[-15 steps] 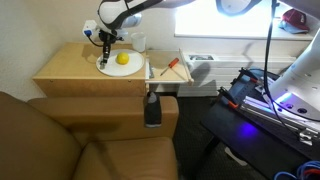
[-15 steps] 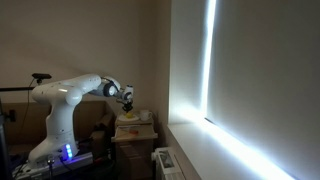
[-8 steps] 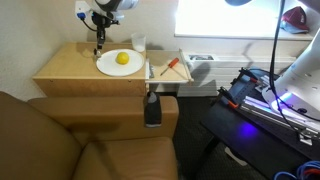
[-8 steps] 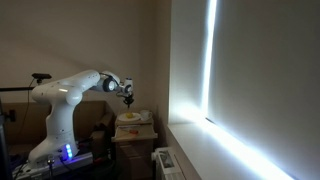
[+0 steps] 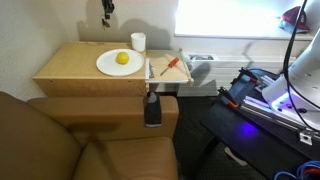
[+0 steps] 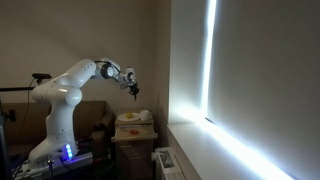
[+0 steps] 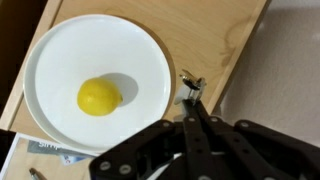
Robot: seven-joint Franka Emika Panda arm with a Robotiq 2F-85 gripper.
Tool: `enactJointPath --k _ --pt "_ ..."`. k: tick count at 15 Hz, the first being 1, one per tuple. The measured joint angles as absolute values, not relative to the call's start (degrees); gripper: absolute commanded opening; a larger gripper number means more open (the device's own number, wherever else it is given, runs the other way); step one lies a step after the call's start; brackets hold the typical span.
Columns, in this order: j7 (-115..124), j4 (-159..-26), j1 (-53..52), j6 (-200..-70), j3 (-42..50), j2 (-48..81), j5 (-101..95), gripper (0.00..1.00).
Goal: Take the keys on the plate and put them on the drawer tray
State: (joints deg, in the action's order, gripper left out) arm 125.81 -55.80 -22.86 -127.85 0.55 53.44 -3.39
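My gripper will next go back and down, nearer my base, to release the keys below it on the tray's bare bottom beside the screwdriver.
My gripper (image 7: pixel 192 100) is shut on the keys (image 7: pixel 190 84), a small shiny silver metal bunch that sticks out from the fingertips. In both exterior views the gripper (image 5: pixel 106 9) (image 6: pixel 133 84) hangs high above the back of the tan tabletop, with the keys (image 6: pixel 137 93) dangling under it. The round white plate (image 5: pixel 112 66) (image 7: pixel 60 50) lies below and holds only a yellow fruit (image 5: pixel 122 58) (image 7: pixel 100 97). The drawer tray (image 5: pixel 160 73) with its wooden rim juts out beside the tabletop.
A small white cup (image 5: pixel 138 42) stands behind the plate. An orange-handled screwdriver (image 5: pixel 170 67) lies in the drawer tray. A brown sofa (image 5: pixel 60 140) fills the front, and a dark device (image 5: pixel 152 108) sits on its armrest.
The gripper has risen from the plate's edge to well above the table, carrying the keys up with it. The plate and fruit have not moved.
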Motion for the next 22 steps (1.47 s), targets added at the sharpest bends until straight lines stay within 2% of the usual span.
enactJointPath --k 7,17,20,22 --pt "126.23 -73.56 -22.64 -124.88 6.25 39.58 -8.19 0.01" --pt "140.17 -102.55 -20.58 -117.99 8.53 23.21 -21.29 0.01" --pt "139.88 -112.61 -16.25 -119.62 7.14 19.79 -18.61 0.01" --pt "139.83 -119.6 -12.63 -126.35 6.61 18.74 -14.46 0.01"
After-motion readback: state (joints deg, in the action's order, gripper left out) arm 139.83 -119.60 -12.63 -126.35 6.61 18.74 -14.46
